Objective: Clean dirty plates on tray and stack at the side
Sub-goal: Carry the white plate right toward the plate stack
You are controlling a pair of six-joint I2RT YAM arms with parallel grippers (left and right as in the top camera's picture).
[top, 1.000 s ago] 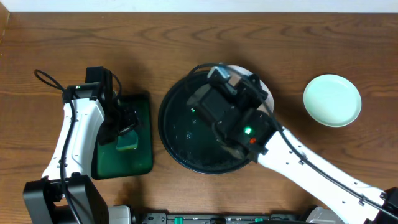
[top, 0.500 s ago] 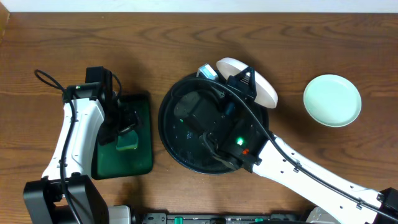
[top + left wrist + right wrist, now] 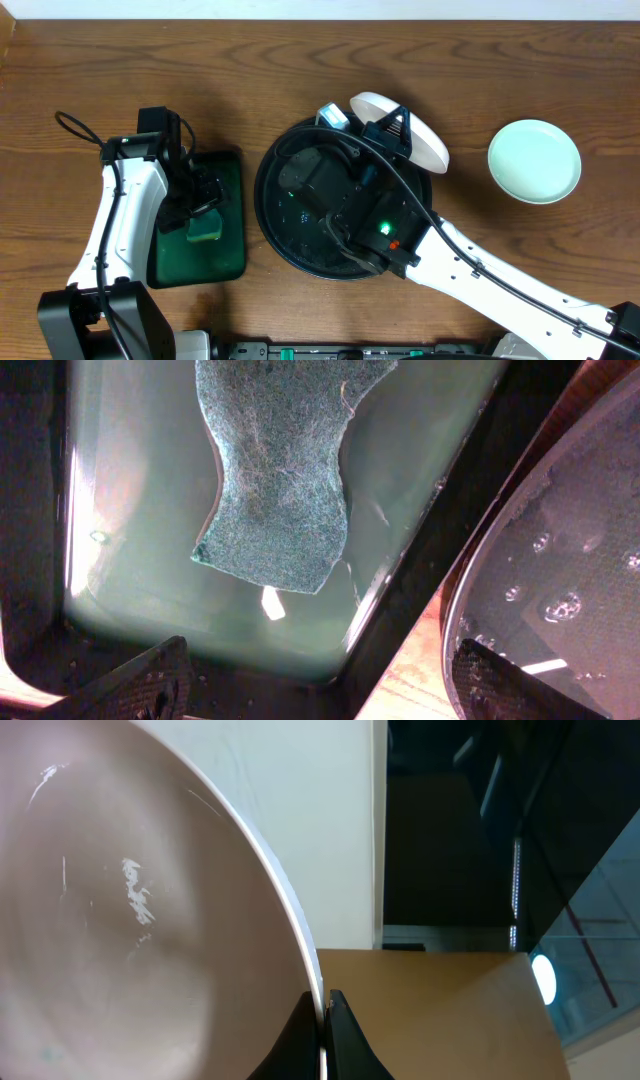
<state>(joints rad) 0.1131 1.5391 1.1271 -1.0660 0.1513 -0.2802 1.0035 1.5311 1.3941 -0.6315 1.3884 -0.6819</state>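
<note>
The pale green plate (image 3: 535, 161) is to my right gripper's right in the overhead view. I should swing my right gripper over and down next and turn its white plate flat onto the green one.
My right gripper (image 3: 392, 128) is shut on the rim of a white plate (image 3: 412, 138), which it holds tilted on edge over the far right rim of the round black tray (image 3: 285, 215). In the right wrist view the fingertips (image 3: 322, 1025) pinch the plate (image 3: 130, 920) by its edge, and faint smears show on its face. A pale green plate (image 3: 534, 160) lies flat on the table to the right. My left gripper (image 3: 200, 205) hangs open over a green sponge (image 3: 275, 470), with its fingers (image 3: 140, 685) apart and nothing between them. The wet tray (image 3: 570, 560) lies just to its right.
The sponge (image 3: 206, 231) lies in a dark green rectangular tray (image 3: 225, 255) left of the black tray. My right arm (image 3: 470, 270) crosses the table from the front right and covers part of the black tray. A pale wall runs along the table's far edge.
My right gripper has turned and lifted the plate from low over the tray to stand tilted at its far right rim. The left arm has not moved.
</note>
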